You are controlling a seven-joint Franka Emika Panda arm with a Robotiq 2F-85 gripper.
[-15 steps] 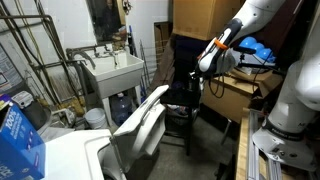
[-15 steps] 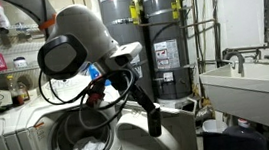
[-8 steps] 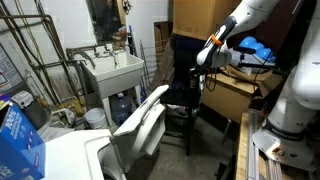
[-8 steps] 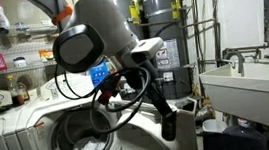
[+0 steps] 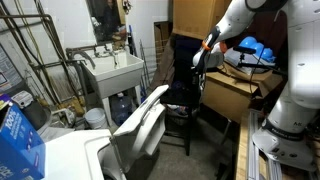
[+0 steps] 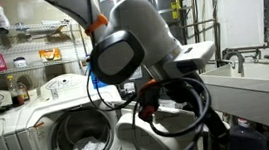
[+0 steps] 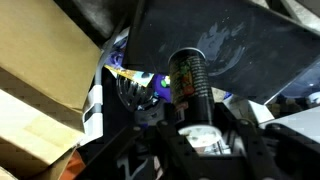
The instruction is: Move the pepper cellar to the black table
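Observation:
My gripper next needs to move outward and down onto the black table's dark top and let go of the pepper cellar there, as it still hangs above that top.
My gripper is shut on the pepper cellar, a dark cylinder with a label band, held upright between the fingers. In the wrist view the black table's dark top lies just beyond it. In an exterior view the gripper hangs above the black table, a small dark-topped table with thin black legs. In an exterior view the arm fills the middle, and the gripper is low at the right and hard to make out.
A white sink stand stands beside the black table; the sink also shows in an exterior view. Cardboard boxes lie on its other side. An open washer door, the washer and a blue box are near.
The arm has swung further toward the black table with the pepper cellar still held. The gripper has moved well across and a little lower.

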